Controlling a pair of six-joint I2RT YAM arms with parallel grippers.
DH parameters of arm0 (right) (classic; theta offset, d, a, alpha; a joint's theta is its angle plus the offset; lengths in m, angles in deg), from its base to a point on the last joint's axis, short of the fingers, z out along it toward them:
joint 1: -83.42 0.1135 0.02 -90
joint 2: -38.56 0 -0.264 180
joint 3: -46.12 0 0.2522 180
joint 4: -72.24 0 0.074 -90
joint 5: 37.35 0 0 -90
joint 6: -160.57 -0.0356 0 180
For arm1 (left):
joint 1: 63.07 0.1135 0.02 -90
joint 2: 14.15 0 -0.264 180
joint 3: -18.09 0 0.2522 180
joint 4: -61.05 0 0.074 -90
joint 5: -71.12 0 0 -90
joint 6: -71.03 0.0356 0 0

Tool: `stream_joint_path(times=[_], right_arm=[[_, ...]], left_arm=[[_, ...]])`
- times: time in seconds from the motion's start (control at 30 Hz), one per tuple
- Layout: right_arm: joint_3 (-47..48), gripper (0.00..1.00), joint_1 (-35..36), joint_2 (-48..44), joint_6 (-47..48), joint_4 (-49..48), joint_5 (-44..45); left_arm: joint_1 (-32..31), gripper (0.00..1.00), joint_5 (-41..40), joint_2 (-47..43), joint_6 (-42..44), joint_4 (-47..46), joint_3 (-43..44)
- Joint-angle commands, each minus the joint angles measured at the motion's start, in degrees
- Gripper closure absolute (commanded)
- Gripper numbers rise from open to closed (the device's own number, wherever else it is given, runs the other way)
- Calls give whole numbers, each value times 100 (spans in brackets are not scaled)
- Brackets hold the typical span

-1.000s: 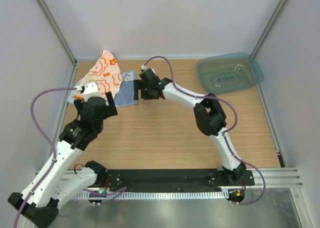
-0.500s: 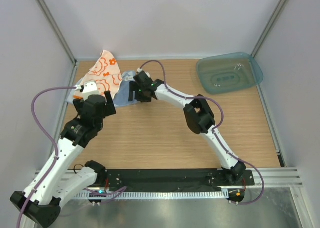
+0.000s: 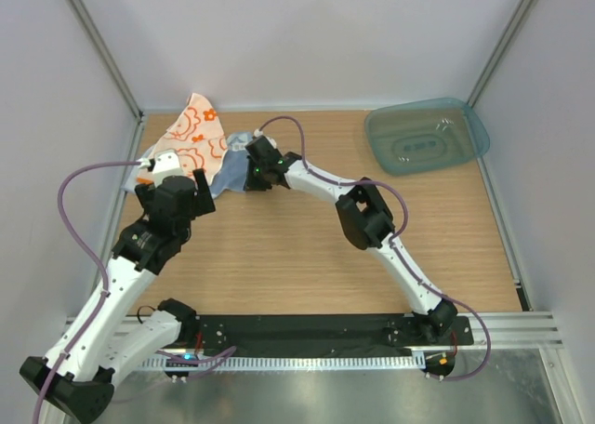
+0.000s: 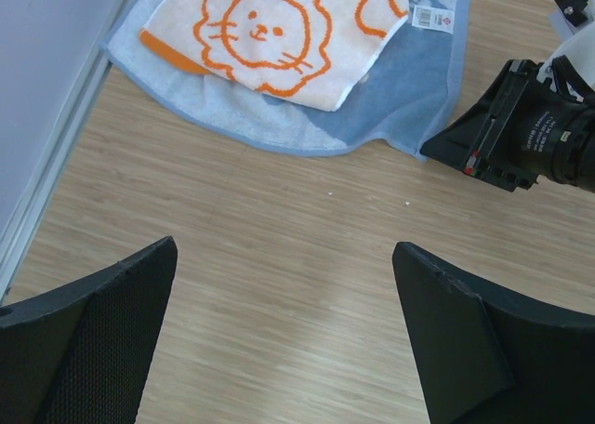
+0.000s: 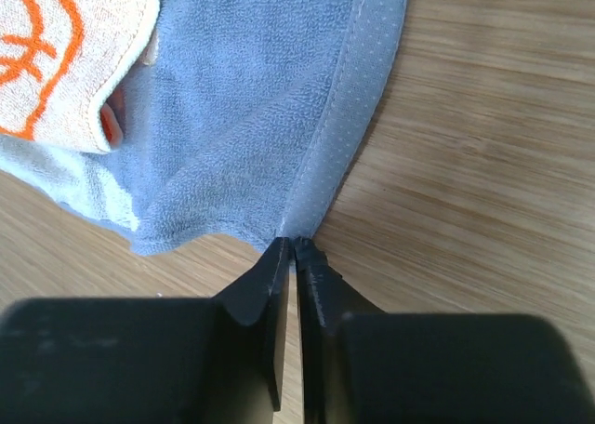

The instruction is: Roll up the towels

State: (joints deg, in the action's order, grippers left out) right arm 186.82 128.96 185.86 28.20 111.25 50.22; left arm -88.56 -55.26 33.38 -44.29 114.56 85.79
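Note:
My right gripper needs to drag the blue towel's corner back and to the right in the top view onto bare wood next and release it, because the towel's near edge ripples.
Two towels lie overlapped at the back left. The white towel with orange lion prints (image 3: 191, 131) (image 4: 270, 33) rests on top of the light blue towel (image 3: 230, 168) (image 4: 400, 89). My right gripper (image 3: 242, 175) (image 5: 293, 245) is low at the blue towel's (image 5: 260, 99) near right corner, shut on that corner with a fold of hem pinched between the tips. The white towel's edge (image 5: 65, 52) shows at the upper left of that view. My left gripper (image 3: 181, 187) (image 4: 285, 247) hangs open over bare wood just in front of the towels, holding nothing.
A translucent teal tray (image 3: 426, 136) sits at the back right corner. The left wall and its metal rail (image 4: 56, 126) run close beside the towels. The right gripper's body (image 4: 502, 145) shows at the right edge of the left gripper's field.
My right gripper moved left to the blue towel's corner and closed from wide open onto it. The left arm barely moved and stays open.

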Motion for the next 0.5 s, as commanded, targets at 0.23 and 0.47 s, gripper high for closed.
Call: stream_joint_path(times=[0.23,0.47], right_arm=[[-256,99,69,-990,449,252,217],[-2116,99,69,-2835,598,-135,797]], left_arm=[[36,0,-124,20,-78,-20,74],[45,1,-229,28,-61,-2,56]])
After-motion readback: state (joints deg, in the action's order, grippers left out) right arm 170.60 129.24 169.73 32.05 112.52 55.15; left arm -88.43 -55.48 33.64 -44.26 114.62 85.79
